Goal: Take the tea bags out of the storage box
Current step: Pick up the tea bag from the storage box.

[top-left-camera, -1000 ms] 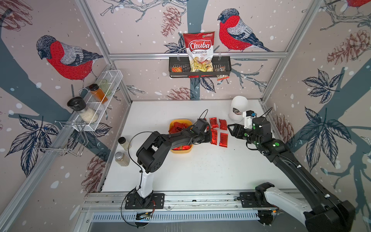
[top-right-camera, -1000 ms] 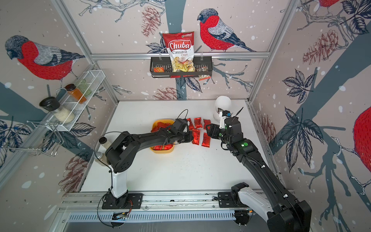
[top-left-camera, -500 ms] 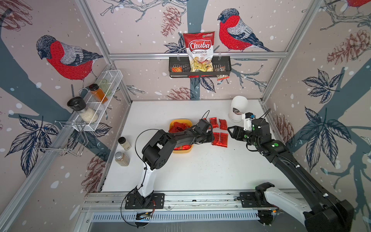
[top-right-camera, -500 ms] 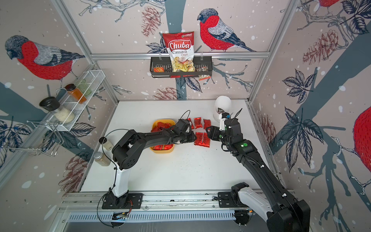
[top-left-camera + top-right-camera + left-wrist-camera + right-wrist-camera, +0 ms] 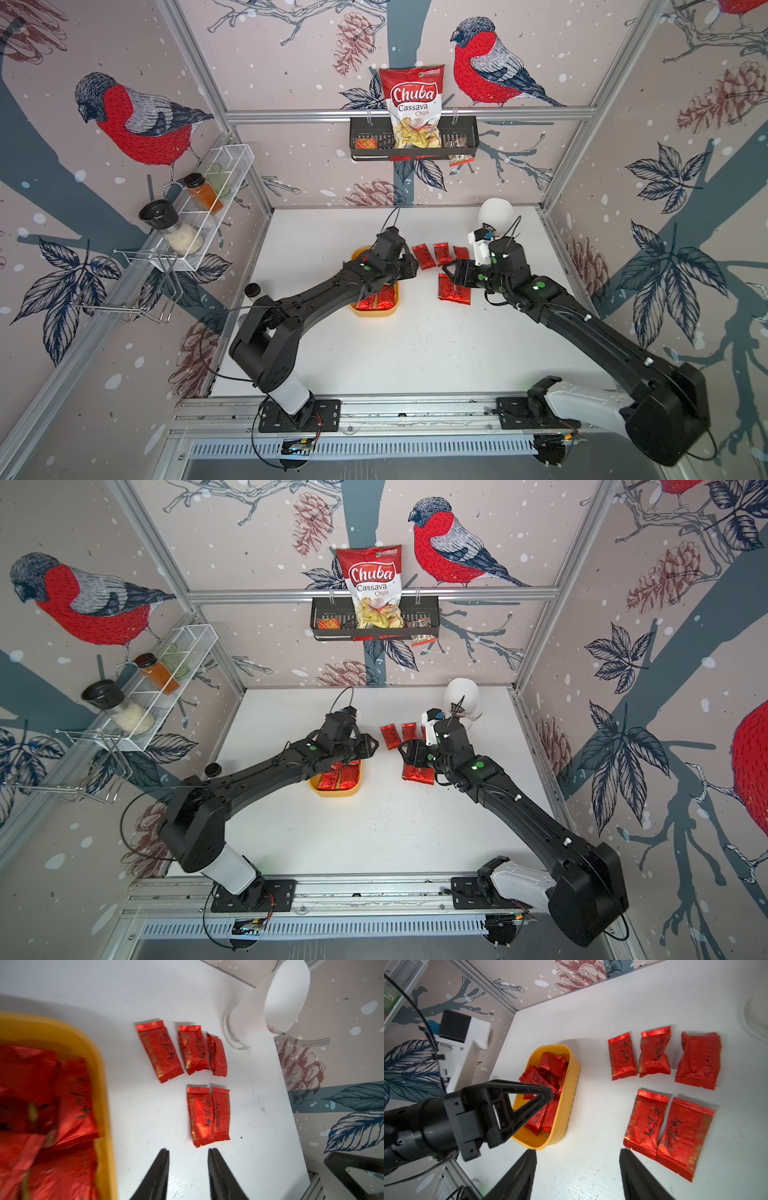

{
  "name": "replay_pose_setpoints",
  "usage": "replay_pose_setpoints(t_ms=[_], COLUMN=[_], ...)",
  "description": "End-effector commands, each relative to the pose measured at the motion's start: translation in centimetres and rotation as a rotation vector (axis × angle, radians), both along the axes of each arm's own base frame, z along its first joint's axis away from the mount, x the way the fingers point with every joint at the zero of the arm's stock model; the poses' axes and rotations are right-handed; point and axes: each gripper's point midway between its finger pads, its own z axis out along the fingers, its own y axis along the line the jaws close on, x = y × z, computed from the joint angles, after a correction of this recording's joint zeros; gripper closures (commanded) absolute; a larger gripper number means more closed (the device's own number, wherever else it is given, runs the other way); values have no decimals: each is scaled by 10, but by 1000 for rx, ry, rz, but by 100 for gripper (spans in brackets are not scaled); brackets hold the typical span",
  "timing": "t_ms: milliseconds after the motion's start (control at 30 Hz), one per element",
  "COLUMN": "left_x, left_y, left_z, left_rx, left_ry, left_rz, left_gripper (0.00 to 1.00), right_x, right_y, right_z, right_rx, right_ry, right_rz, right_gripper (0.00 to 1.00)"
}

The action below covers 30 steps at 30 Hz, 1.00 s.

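Observation:
My left gripper moves open over the storage box's rim and down into the yellow storage box (image 5: pixel 337 773) (image 5: pixel 24 1080) onto one tea bag's end next, because several remain inside.
The yellow storage box (image 5: pixel 374 312) (image 5: pixel 572 1093) sits mid-table with several red foil tea bags (image 5: pixel 376 300) (image 5: pixel 550 1068) inside. Three tea bags (image 5: pixel 159 1051) lie in a row on the table to its right, and a pair (image 5: pixel 207 1115) (image 5: pixel 454 291) lies nearer the front. My left gripper (image 5: pixel 189 1150) (image 5: pixel 412 266) is open and empty, hovering between the box and the pair. My right gripper (image 5: pixel 577 1150) (image 5: pixel 446 271) is open and empty, high over the table beside the pair, facing the left one.
A white cup (image 5: pixel 494 214) stands upright at the back right with a clear plastic fork (image 5: pixel 307 1042) by it. A black basket (image 5: pixel 465 137) with a chips bag hangs on the back wall. A white wire rack (image 5: pixel 226 174) is on the left wall. A jar (image 5: pixel 252 290) stands at the table's left edge.
My left gripper has opened, leaving a tea bag beside another to form the near pair, and pulled back toward the box. The right gripper has shifted slightly forward and left.

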Motion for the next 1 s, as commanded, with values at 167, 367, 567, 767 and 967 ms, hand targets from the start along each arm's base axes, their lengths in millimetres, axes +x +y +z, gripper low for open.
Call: replay_pose_setpoints(t_ms=[167,367,567,767,967], left_x=[-11,-15,-7,2,10], left_y=[94,126,130,132,133], left_z=[-28,-47,-62,-76,-83], left_rx=[32,12,26,40,57], left_ry=[50,59,73,80,78], left_rz=[216,327,353,373,386], left_gripper=[61,61,60,60,61], right_x=[14,13,12,12,14], right_y=[80,116,119,114,109], right_z=[-14,-34,-49,-57,-58], right_rx=[1,-22,-33,-45,-44], right_ry=[19,51,73,83,88], right_rz=[130,196,204,198,192], right_gripper=[34,35,35,35,35])
